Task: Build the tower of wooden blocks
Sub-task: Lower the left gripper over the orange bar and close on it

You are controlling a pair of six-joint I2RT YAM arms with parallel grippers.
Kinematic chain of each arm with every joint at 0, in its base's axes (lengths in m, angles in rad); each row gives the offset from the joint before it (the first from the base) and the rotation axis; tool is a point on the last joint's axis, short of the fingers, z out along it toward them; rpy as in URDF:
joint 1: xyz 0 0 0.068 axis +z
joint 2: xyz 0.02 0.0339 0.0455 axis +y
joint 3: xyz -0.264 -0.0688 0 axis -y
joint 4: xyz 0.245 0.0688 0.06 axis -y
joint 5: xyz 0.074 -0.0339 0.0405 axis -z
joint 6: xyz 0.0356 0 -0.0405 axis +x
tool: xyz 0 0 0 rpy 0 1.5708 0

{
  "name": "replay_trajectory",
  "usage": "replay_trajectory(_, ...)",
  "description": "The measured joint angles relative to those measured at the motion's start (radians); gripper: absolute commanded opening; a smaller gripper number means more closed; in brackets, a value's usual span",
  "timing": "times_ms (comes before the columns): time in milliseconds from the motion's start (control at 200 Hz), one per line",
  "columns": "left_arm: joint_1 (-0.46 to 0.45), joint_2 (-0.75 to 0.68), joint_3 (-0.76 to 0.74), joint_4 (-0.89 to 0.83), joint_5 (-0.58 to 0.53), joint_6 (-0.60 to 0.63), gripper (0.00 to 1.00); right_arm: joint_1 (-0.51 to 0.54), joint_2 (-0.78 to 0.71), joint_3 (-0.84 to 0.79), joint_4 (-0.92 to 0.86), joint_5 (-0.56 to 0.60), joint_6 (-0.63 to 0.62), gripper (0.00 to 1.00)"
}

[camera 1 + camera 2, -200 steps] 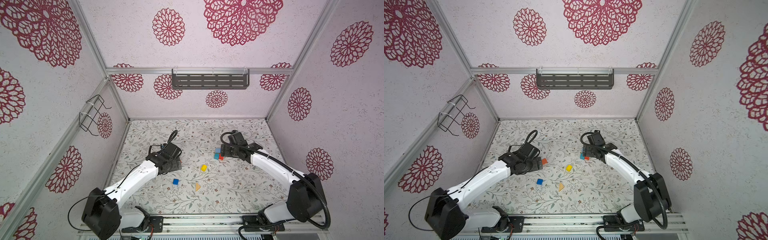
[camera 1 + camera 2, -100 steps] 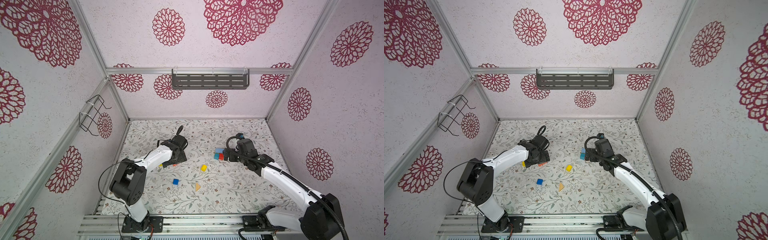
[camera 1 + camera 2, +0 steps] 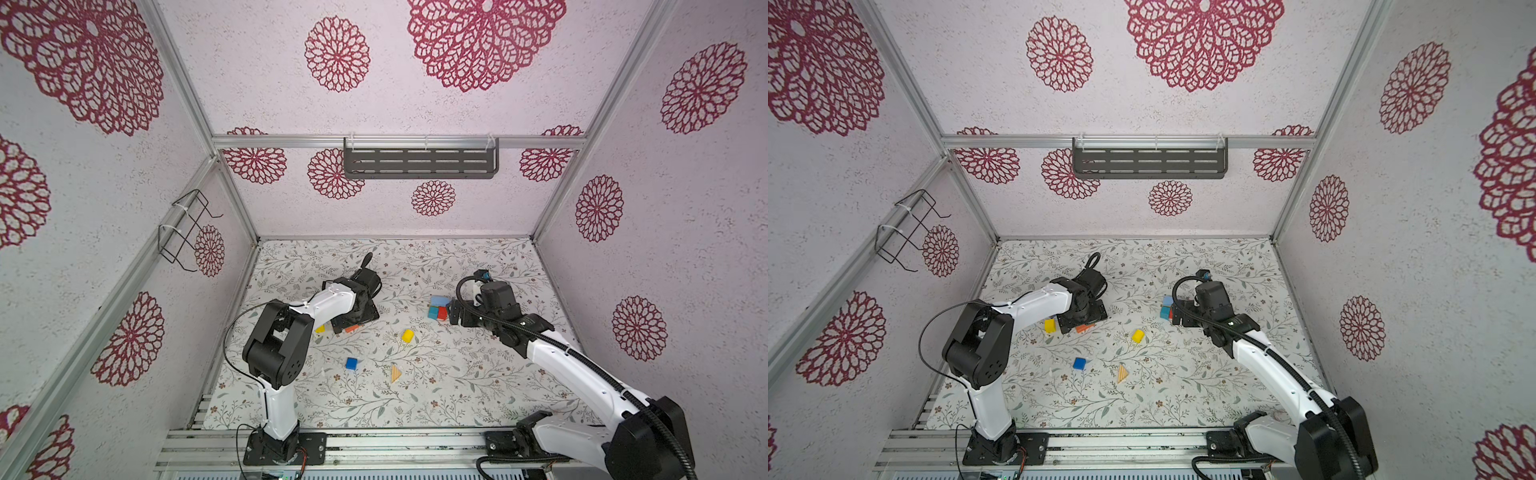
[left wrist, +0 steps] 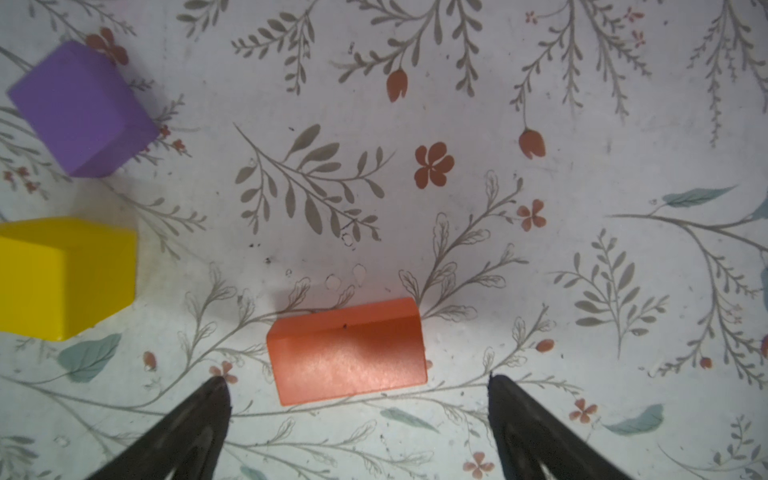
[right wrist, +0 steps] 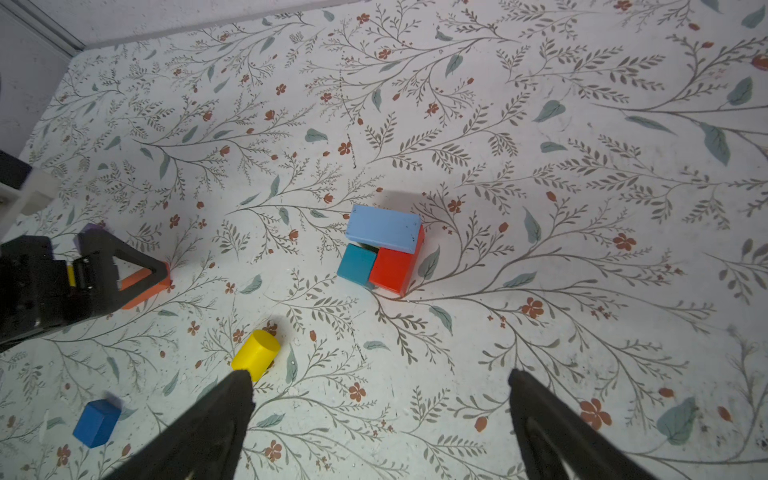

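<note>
The robot's left gripper will next go down a little and close across the short ends of the orange block point(image 3: 1084, 327) point(image 4: 347, 349), which is just below the gripper, between its spread fingers.
The tower is a low stack point(image 3: 439, 308): a light blue brick point(image 5: 382, 228) lies across a teal block point(image 5: 356, 264) and a red block point(image 5: 392, 268). My right gripper point(image 5: 378, 378) hangs open and empty just right of the stack in both top views point(image 3: 1177, 314). My left gripper point(image 4: 355, 380) is open, low over the mat. An orange block point(image 4: 347, 349) lies just ahead of its fingertips, untouched. Beside it sit a yellow cube point(image 4: 62, 278) and a purple cube point(image 4: 83, 112). Loose on the mat are a yellow cylinder point(image 3: 407, 336), a blue cube point(image 3: 351, 363) and a striped wedge point(image 3: 395, 373).
The floral mat point(image 3: 457, 386) is walled in on three sides. A dark shelf point(image 3: 419, 163) hangs on the back wall and a wire rack point(image 3: 187, 228) on the left wall. The left arm's raised elbow point(image 3: 276, 340) stands near the mat's left edge.
The right gripper has drawn back from the stack toward the right. The left arm's elbow has risen and its gripper has shifted slightly right, by the orange block.
</note>
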Motion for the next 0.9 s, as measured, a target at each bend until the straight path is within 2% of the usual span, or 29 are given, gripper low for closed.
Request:
replay_trajectory(255,0.0,0.006,-0.006,0.008,-0.005,-0.01,0.94,-0.001,-0.043,-0.029,0.011,-0.033,0.001,0.99)
replay_trajectory(896,0.0,0.062,-0.005,0.047,-0.032,-0.002,0.52,-0.002,-0.045,-0.03,0.013,-0.066,0.001,0.99)
